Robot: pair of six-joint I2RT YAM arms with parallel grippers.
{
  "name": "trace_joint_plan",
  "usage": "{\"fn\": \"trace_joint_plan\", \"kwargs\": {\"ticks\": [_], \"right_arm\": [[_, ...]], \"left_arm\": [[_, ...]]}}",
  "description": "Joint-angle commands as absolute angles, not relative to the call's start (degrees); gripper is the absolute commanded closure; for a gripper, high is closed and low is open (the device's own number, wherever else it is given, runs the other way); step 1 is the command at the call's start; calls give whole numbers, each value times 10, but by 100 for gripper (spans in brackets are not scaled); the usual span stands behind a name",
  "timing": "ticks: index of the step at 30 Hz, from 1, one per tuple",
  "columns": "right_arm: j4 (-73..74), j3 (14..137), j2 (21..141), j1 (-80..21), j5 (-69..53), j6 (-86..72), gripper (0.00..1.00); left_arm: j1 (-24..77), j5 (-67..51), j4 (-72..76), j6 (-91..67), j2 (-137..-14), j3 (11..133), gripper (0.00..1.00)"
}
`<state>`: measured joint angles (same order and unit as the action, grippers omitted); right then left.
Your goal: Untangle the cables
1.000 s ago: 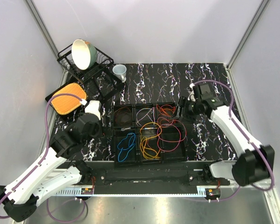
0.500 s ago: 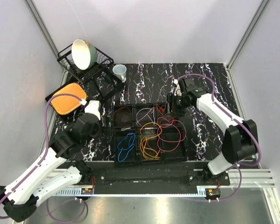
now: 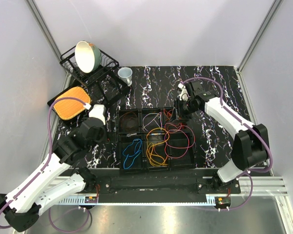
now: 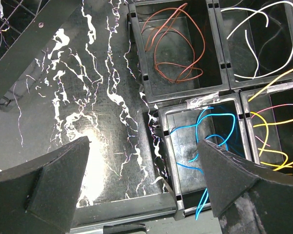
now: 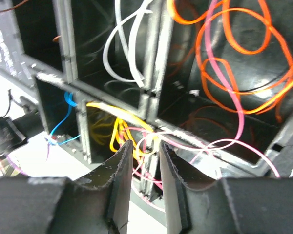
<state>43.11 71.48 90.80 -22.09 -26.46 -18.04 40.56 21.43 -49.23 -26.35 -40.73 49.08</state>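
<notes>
The right gripper draws back and opens its fingers wider next, then moves onto the pink-red loop (image 3: 181, 139) beside the yellow-orange cable (image 3: 156, 146).
A black six-compartment tray (image 3: 143, 138) holds the cables. The brown cable (image 3: 130, 121) and white cable (image 3: 151, 119) lie in the far row, and the blue cable (image 3: 132, 148) in the near left bin. The yellow-orange cable (image 3: 156, 146), pink-red loop (image 3: 181, 139) and orange cable (image 3: 173, 115) overlap across the bins. My left gripper (image 3: 103, 136) is wide open and empty over the table beside the tray's left wall (image 4: 144, 144). My right gripper (image 3: 178, 109) hovers at the tray's far right corner. Its jaws (image 5: 145, 146) stand a narrow gap apart and hold nothing, with yellow (image 5: 117, 131) and pink (image 5: 224, 144) cables beyond them.
A wire dish rack (image 3: 98, 73) with a tilted bowl (image 3: 87, 55) stands at the far left. A small cup (image 3: 125, 74) is beside it. An orange pad on a black tray (image 3: 72, 102) lies at the left edge. Grey walls enclose the table.
My right gripper has swung left and farther back, from the right of the tray to its far right corner. The left arm and the cables have not moved.
</notes>
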Motion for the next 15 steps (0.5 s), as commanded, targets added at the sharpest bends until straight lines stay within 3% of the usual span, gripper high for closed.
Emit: {"fn": "trace_joint_plan", "kwargs": {"ticks": [1,3,6,9,15], "right_arm": [[436,712,861,-230,-320,-179,65],[442,701,857,-239,-334,-184,65],[449,667,845,-247,-336,-210,50],[433,645,816,-247,-330,-224,43],[418,640,813,-248,-337,-218,44]], "left_arm": [[402,209,-465,-255,-406,486,5],[403,209,-464,-255,-405,486,5],[403,209,-464,-256,-403,486,5],[402,207,-463,-255,-403,486,5],[403,204,-464,-255,-401,486,5]]}}
